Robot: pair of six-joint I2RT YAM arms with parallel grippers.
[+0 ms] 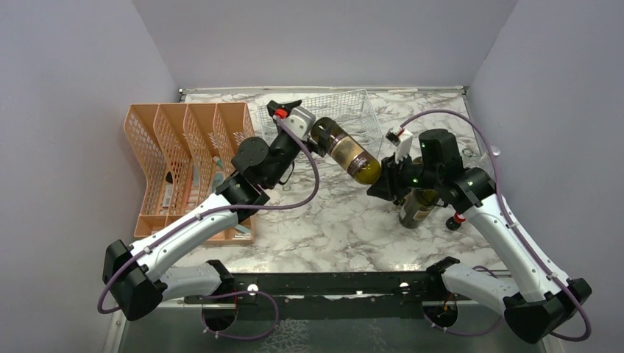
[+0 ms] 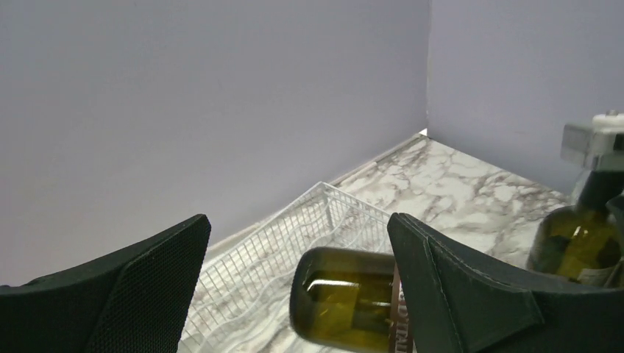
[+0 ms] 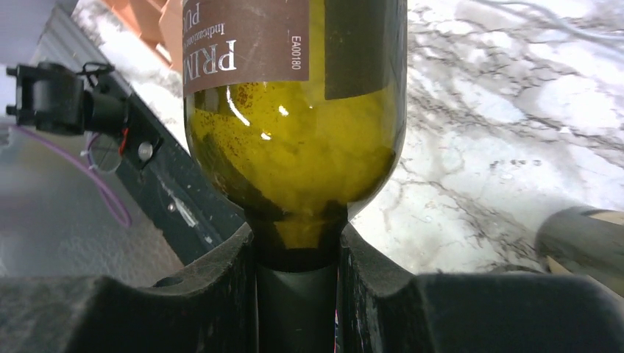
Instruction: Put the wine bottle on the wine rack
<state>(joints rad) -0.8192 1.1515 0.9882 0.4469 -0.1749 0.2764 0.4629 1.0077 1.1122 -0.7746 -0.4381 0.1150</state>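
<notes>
The bottle hangs at a slant, so the robot's right gripper needs to swing to the left in the top view next, turning outward and down to the near side of the wine rack.
A green wine bottle (image 1: 347, 152) with a brown label hangs tilted above the marble table. My right gripper (image 1: 383, 182) is shut on its neck, which shows in the right wrist view (image 3: 296, 243) with the bottle's body (image 3: 294, 140) above the fingers. My left gripper (image 1: 313, 129) is open, with the bottle's base beyond its fingertips. In the left wrist view (image 2: 298, 228) the base (image 2: 346, 301) lies close to the right finger (image 2: 456, 287) and far from the other. The white wire wine rack (image 1: 352, 110) stands just behind it and also shows in the left wrist view (image 2: 287, 250).
A second green bottle (image 1: 418, 206) stands upright under my right arm and shows in the left wrist view (image 2: 581, 246). An orange mesh file organiser (image 1: 184, 158) sits at the left. Grey walls close in the back and both sides.
</notes>
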